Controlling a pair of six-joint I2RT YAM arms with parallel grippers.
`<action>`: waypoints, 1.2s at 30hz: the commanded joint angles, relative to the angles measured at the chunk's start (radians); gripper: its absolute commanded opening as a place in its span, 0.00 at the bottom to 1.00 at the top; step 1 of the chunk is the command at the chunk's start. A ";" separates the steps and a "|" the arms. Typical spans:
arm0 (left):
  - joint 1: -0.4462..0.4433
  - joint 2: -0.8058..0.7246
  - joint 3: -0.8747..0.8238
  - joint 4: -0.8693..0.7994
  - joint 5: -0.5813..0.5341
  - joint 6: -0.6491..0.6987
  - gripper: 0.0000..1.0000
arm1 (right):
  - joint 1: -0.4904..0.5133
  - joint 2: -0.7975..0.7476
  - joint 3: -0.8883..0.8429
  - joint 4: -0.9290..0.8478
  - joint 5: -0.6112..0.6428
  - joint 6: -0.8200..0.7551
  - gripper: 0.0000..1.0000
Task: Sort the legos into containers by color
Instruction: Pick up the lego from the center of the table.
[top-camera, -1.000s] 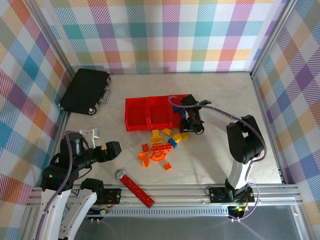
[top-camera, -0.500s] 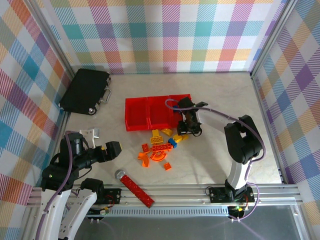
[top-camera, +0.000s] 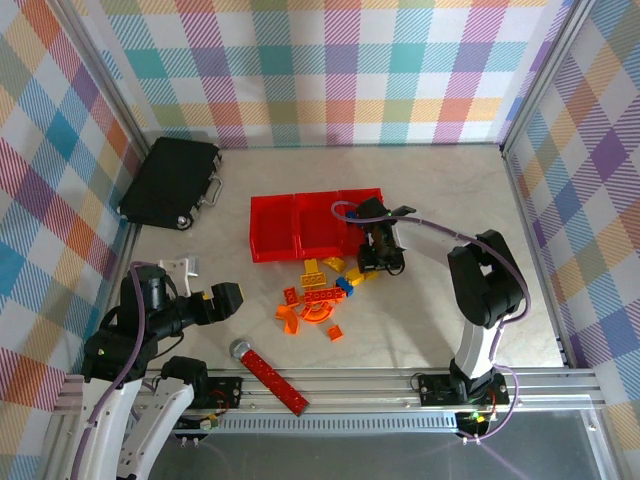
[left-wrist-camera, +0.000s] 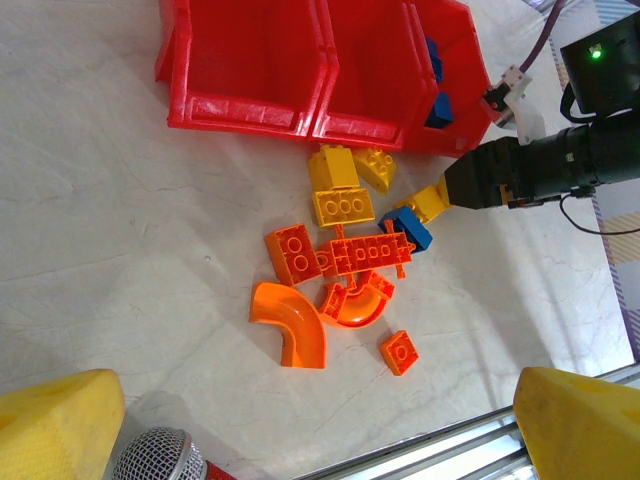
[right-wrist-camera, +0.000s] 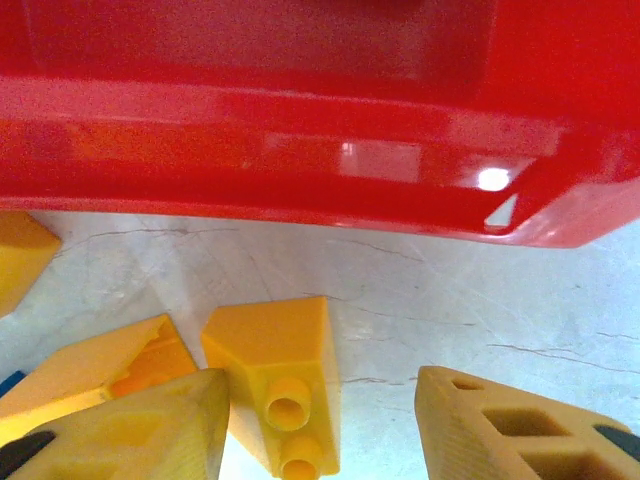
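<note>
The yellow brick (top-camera: 371, 275) (right-wrist-camera: 270, 350) is still below the robot's open right fingers, so the right gripper will move lower next and then close those fingers onto the sides of the brick.
The legos (top-camera: 318, 295) lie in a loose pile of orange, yellow and blue bricks (left-wrist-camera: 345, 250) just in front of the containers (top-camera: 272, 200), three joined red bins (left-wrist-camera: 240, 105). Blue bricks (left-wrist-camera: 440, 105) lie in the rightmost bin. My right gripper (top-camera: 372, 262) is low at the pile's right end, by the right bin's front wall (right-wrist-camera: 300, 110). It (right-wrist-camera: 320, 400) is open above a yellow brick (right-wrist-camera: 270, 350) that lies closer to the left finger than to the right finger. My left gripper (top-camera: 228, 298) hovers wide open (left-wrist-camera: 320, 400) left of the pile, holding nothing.
A red bar with a silver round end (top-camera: 270, 372) lies near the front rail, close under the left gripper (left-wrist-camera: 155, 455). A black case (top-camera: 172, 180) sits at the back left. Plaid walls enclose the table on three sides.
The right gripper has shifted slightly left, closer to the yellow bricks at the pile's edge. The left arm has not moved.
</note>
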 joint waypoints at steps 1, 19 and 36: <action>-0.010 -0.010 -0.006 -0.008 -0.001 -0.010 1.00 | 0.003 0.027 0.006 -0.046 0.056 0.006 0.53; -0.010 -0.011 -0.006 -0.008 -0.001 -0.011 1.00 | -0.008 0.023 0.005 -0.021 -0.020 0.029 0.56; -0.010 -0.007 -0.007 -0.006 0.000 -0.011 1.00 | -0.005 0.087 -0.013 -0.007 0.043 0.030 0.46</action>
